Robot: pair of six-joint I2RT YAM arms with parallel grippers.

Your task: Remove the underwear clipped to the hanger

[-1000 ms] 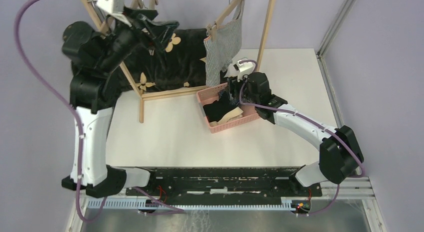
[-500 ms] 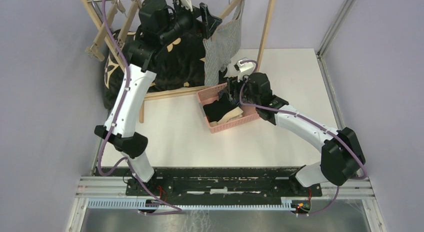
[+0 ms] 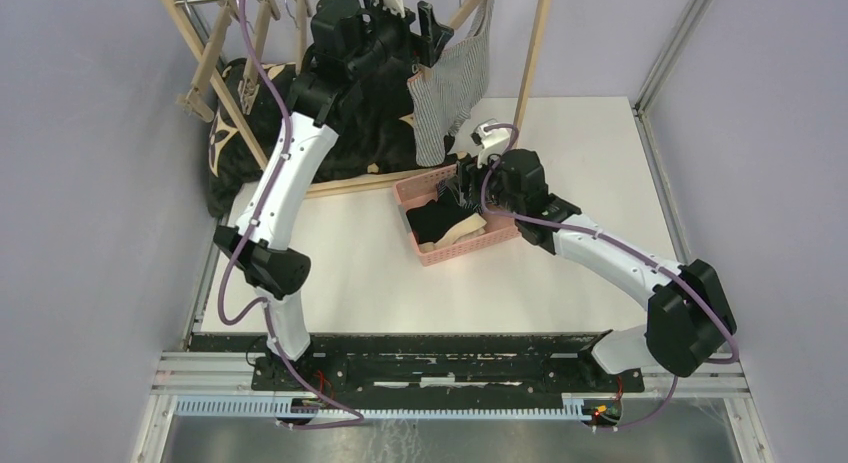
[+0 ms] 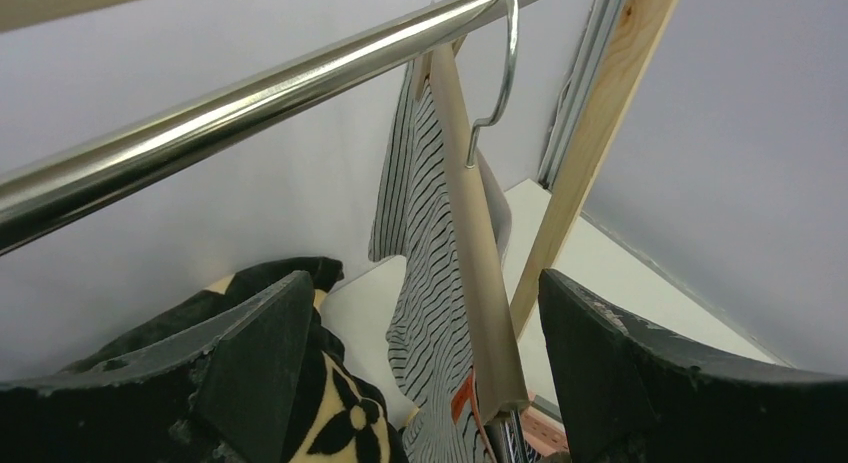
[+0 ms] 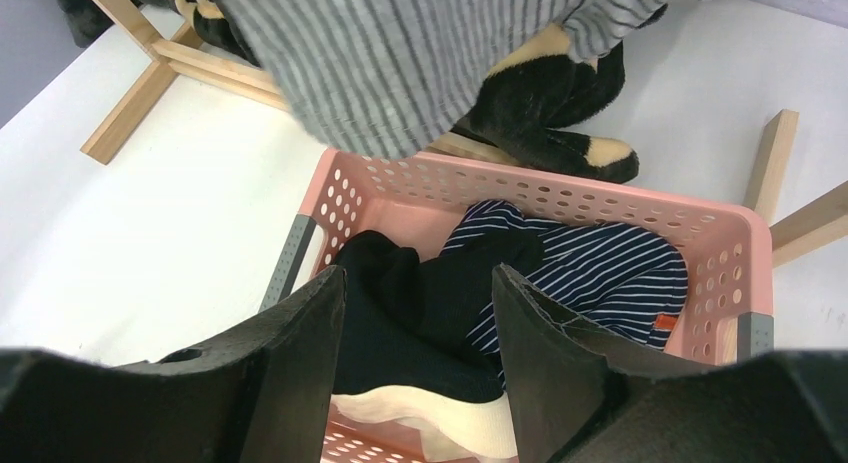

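Note:
I will move my left gripper to the right in the top view next and close it there, because the hanger's near end, which holds the shorts, is ahead between its open fingers.
The grey-and-white striped shorts (image 3: pixel 452 88) hang clipped to a wooden hanger (image 3: pixel 468 15) on the rack's metal rail. In the left wrist view the hanger bar (image 4: pixel 478 253), the striped shorts (image 4: pixel 425 283) and their orange tag (image 4: pixel 462 395) lie ahead between my open jaws. My left gripper (image 3: pixel 431 25) (image 4: pixel 425 378) is open and empty, close beside the hanger. My right gripper (image 3: pixel 461 179) (image 5: pixel 418 353) is open and empty over the pink basket (image 3: pixel 492 240) (image 5: pixel 560 189). The basket holds the black shorts (image 5: pixel 420 313) and the navy striped shorts (image 5: pixel 610 273).
The black floral blanket (image 3: pixel 350 133) (image 4: pixel 300 413) is heaped on the table under the wooden rack (image 3: pixel 532 53) behind the basket. The metal rail (image 4: pixel 250 93) runs above my left gripper. Empty hangers (image 3: pixel 215 58) hang at the rack's left end. The striped shorts' hem (image 5: pixel 400 73) hangs just above the basket.
My left arm has swung right from the rack's left end to the striped shorts' hanger, gripper open. The right arm has hardly moved over the basket.

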